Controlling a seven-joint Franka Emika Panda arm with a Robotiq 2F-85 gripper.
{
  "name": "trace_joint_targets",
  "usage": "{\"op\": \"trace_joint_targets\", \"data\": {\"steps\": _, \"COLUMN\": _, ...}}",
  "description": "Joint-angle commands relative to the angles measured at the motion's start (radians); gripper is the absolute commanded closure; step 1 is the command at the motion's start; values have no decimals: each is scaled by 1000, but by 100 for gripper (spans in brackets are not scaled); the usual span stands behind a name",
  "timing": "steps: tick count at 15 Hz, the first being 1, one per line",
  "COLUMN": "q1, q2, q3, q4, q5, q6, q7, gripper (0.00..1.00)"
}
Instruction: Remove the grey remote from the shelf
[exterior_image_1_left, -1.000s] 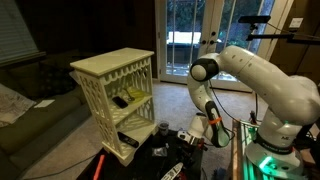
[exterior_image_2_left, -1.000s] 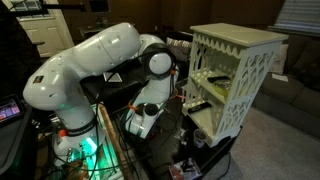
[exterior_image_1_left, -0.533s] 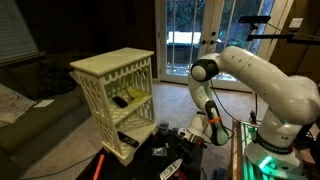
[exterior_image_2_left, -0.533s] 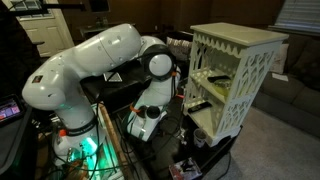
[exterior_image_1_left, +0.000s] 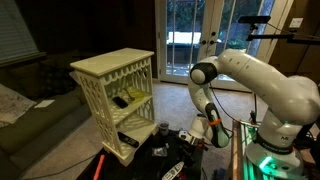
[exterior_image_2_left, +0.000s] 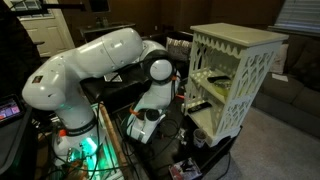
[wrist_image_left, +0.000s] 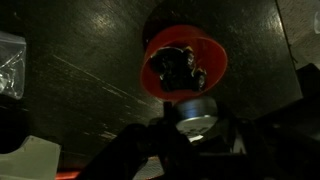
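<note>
The grey remote will next be lowered over the red bowl by my gripper, and then my gripper will release it.
In the wrist view my gripper is shut on a grey remote, seen end-on between the dark fingers. It hangs over the black tabletop, just beside a red bowl with dark bits in it. In both exterior views the gripper is low over the table, well apart from the cream-white shelf. A black remote lies on the shelf's middle tier.
A dark item sits on the shelf's lowest tier. A small cylinder sits on the cluttered black table. A clear plastic bag shows at the wrist view's left edge.
The wrist has shifted very slightly over the table. The grip and the shelf look the same.
</note>
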Motion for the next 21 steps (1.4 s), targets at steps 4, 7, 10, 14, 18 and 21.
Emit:
{"op": "trace_joint_targets", "data": {"steps": 4, "q1": -38, "q2": 109, "q3": 9, "q4": 117, "q5": -109, "q6": -21, "q7": 75, "gripper": 80}}
{"op": "trace_joint_targets", "data": {"steps": 7, "q1": -55, "q2": 141, "q3": 10, "q4": 162, "q5": -118, "q6": -17, "q7": 98, "gripper": 80}}
{"op": "trace_joint_targets", "data": {"steps": 10, "q1": -84, "q2": 160, "q3": 19, "q4": 196, "q5": -129, "q6": -50, "q7": 118, "gripper": 80}}
{"op": "trace_joint_targets", "data": {"steps": 14, "q1": -101, "q2": 174, "q3": 20, "q4": 224, "q5": -165, "q6": -112, "q7": 165, "gripper": 80}}
{"op": "trace_joint_targets", "data": {"steps": 18, "q1": -117, "q2": 171, "q3": 29, "q4": 230, "q5": -233, "q6": -202, "q7": 246, "gripper": 23}}
{"op": "trace_joint_targets", "data": {"steps": 21, "q1": -138, "q2": 159, "q3": 41, "q4": 220, "q5": -289, "q6": -199, "q7": 280, "gripper": 2}}
